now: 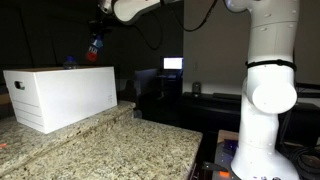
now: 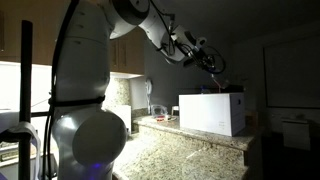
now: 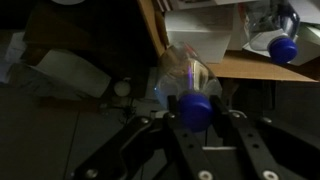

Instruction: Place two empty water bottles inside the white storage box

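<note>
My gripper lowers a little and shifts toward the second bottle, over the box's opening, next, since its bottle hangs across the box's brown edge.
My gripper (image 1: pixel 96 38) is shut on a water bottle (image 1: pixel 93 50) and holds it in the air above the far end of the white storage box (image 1: pixel 60 95), which stands on the granite counter. In the wrist view the fingers (image 3: pixel 195 118) clamp the clear bottle (image 3: pixel 185 75) at its blue cap. A second bottle with a blue cap (image 3: pixel 277 40) lies at the upper right of the wrist view, beyond a brown edge; a small blue thing (image 1: pixel 70 62) shows at the box's top rim. In an exterior view the gripper (image 2: pixel 205 55) hovers over the box (image 2: pixel 210 112).
The granite counter (image 1: pixel 110 145) runs out in front of the box. The robot's white base (image 1: pixel 265 100) stands at the counter's edge. A lit screen (image 1: pixel 173 64) glows in the dark background. A clear container and a small tray lie on the back counter.
</note>
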Available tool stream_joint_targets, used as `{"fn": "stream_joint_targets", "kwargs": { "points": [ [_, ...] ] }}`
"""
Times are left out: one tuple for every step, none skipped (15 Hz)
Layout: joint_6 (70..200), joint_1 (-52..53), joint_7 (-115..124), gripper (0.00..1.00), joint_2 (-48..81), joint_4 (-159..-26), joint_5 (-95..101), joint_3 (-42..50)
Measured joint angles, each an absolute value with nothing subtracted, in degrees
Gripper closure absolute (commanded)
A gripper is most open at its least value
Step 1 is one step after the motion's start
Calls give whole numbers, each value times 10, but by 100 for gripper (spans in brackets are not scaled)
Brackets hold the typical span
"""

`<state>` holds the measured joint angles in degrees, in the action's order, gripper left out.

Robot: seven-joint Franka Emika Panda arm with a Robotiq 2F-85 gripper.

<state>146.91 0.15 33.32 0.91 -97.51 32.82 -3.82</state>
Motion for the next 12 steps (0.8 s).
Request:
{"fn": "stream_joint_targets", "kwargs": {
  "points": [
    [1481, 3, 320, 86, 16, -975, 299, -36],
    [1488, 4, 304, 86, 21, -975, 269, -36],
    [1488, 6, 284, 86, 23, -974, 235, -36],
    [1487, 9, 259, 86, 24, -974, 195, -36],
    [1484, 12, 231, 86, 26, -973, 153, -37],
    [1475, 15, 207, 86, 27, -970, 118, -37],
    [1458, 17, 189, 86, 29, -966, 92, -37],
    [1439, 17, 177, 86, 30, -961, 73, -37],
    [1420, 17, 170, 86, 32, -955, 62, -35],
    [1403, 17, 169, 86, 34, -950, 58, -33],
    [1387, 17, 169, 86, 37, -945, 55, -31],
    [1373, 17, 169, 86, 40, -939, 53, -28]
  ]
}}
